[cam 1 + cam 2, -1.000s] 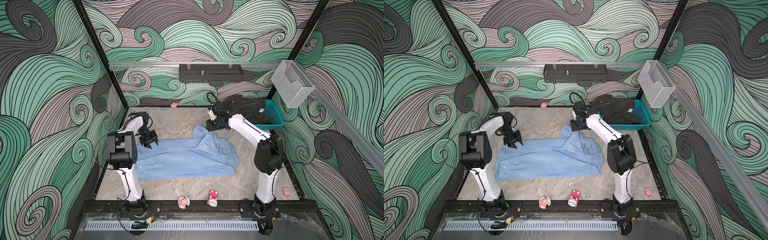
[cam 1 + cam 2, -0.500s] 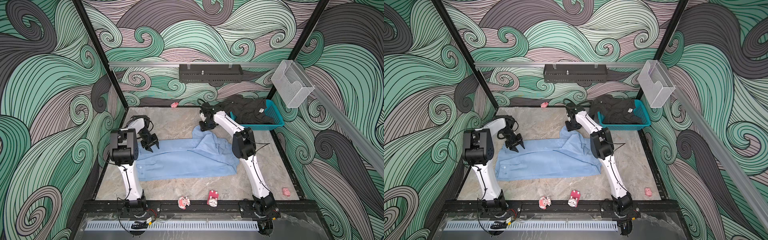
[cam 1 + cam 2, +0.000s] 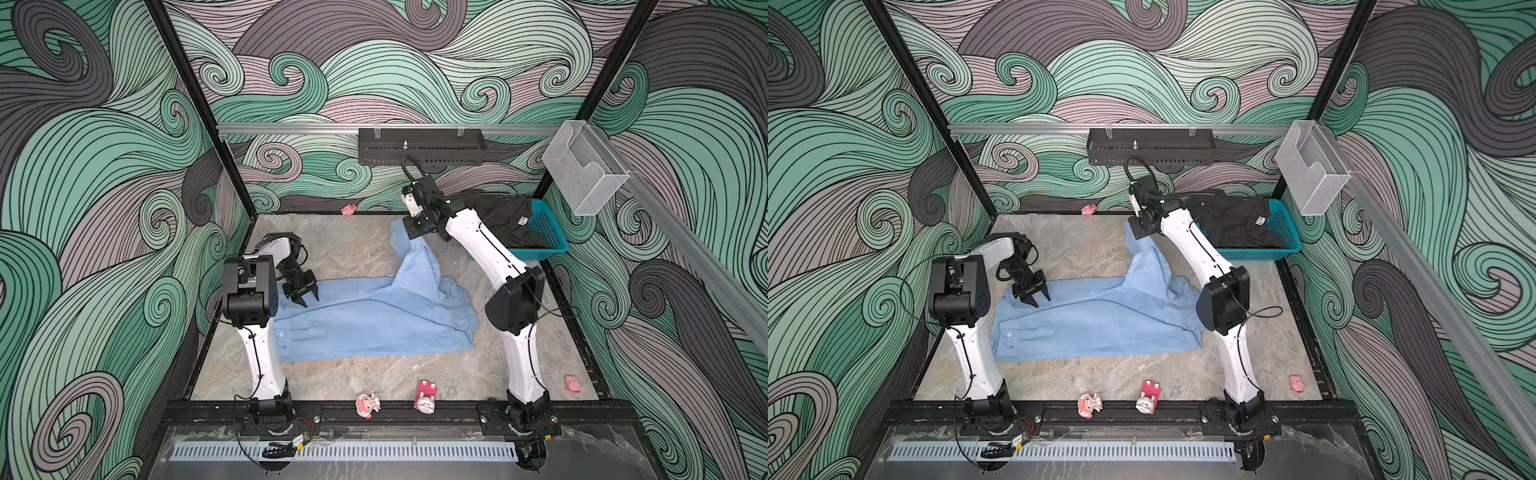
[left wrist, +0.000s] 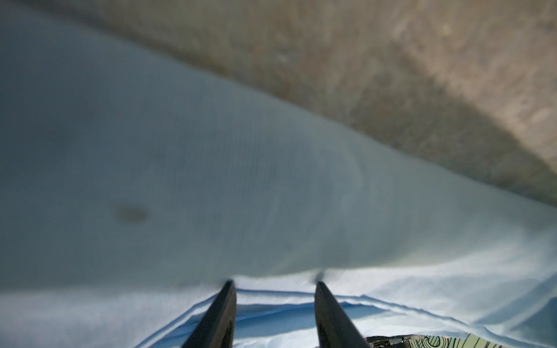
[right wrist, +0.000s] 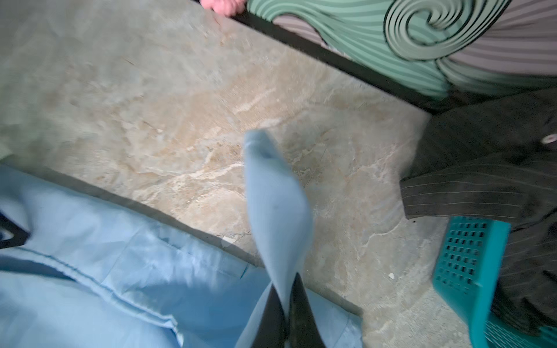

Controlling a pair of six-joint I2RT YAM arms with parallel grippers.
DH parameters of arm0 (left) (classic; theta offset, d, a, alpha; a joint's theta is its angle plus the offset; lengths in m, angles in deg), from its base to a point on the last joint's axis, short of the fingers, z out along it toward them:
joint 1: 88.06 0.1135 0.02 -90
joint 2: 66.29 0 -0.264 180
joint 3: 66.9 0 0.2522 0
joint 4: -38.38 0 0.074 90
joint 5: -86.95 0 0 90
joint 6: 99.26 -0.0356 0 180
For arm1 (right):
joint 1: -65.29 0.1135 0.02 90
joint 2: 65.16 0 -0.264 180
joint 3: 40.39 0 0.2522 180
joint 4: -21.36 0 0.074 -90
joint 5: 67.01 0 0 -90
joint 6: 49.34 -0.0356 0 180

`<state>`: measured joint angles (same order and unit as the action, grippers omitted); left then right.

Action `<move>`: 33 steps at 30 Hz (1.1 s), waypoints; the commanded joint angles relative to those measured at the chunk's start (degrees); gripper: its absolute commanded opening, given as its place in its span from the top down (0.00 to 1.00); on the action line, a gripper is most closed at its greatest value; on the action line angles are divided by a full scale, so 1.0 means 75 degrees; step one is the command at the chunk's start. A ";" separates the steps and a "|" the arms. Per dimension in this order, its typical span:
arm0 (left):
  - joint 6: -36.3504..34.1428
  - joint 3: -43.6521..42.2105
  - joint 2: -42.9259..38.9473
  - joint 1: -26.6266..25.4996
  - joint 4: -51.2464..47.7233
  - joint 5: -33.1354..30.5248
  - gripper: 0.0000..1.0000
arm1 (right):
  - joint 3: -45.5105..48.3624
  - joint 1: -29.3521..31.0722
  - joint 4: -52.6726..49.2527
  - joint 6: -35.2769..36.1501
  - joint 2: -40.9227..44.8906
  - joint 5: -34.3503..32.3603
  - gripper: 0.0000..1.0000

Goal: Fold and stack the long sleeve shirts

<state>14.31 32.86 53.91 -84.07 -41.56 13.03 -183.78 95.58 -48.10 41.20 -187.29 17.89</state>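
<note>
The shirt's end by the basket is below my right gripper, toward my base, so I need to move back and down over it next and release the sleeve.
A light blue long sleeve shirt lies spread across the middle of the table. One sleeve rises from it toward the back, and my right gripper is shut on that sleeve, with blue cloth pinched between the fingers. My left gripper stands open over the shirt's far left edge, fingertips down on the cloth. The dark charcoal shirt is heaped in the teal basket at the back right.
Small pink toys lie at the table's front edge, the front right and the back wall. A black box hangs on the back rail. A clear bin is fixed to the right rail.
My right gripper has shut on the blue sleeve and lifted it up and back. The left gripper has come down a little onto the shirt's left edge.
</note>
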 commanded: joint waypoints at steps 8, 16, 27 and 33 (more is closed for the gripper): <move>-0.0014 0.0054 0.0045 0.0045 -0.0054 0.0130 0.55 | 0.3012 0.1028 0.0832 -0.0296 0.1393 -0.0169 0.98; 0.0046 -0.0026 -0.0542 0.0042 0.0056 0.0539 0.52 | 0.6248 0.1267 0.2576 -0.2074 0.3152 0.1767 0.96; -0.0004 -0.0653 -0.2311 -0.0649 0.0455 0.1644 0.49 | 0.8151 -0.0775 0.3501 -0.3696 0.3499 0.3598 0.94; 0.0218 -0.0866 -0.2550 -0.1108 0.0569 0.1620 0.49 | 0.7958 -0.0874 0.2076 -0.3224 0.3310 0.2011 0.73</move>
<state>14.77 26.89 35.57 -91.34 -38.04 24.33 -122.93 88.54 -26.83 16.21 -162.55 37.80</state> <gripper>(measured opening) 0.512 0.238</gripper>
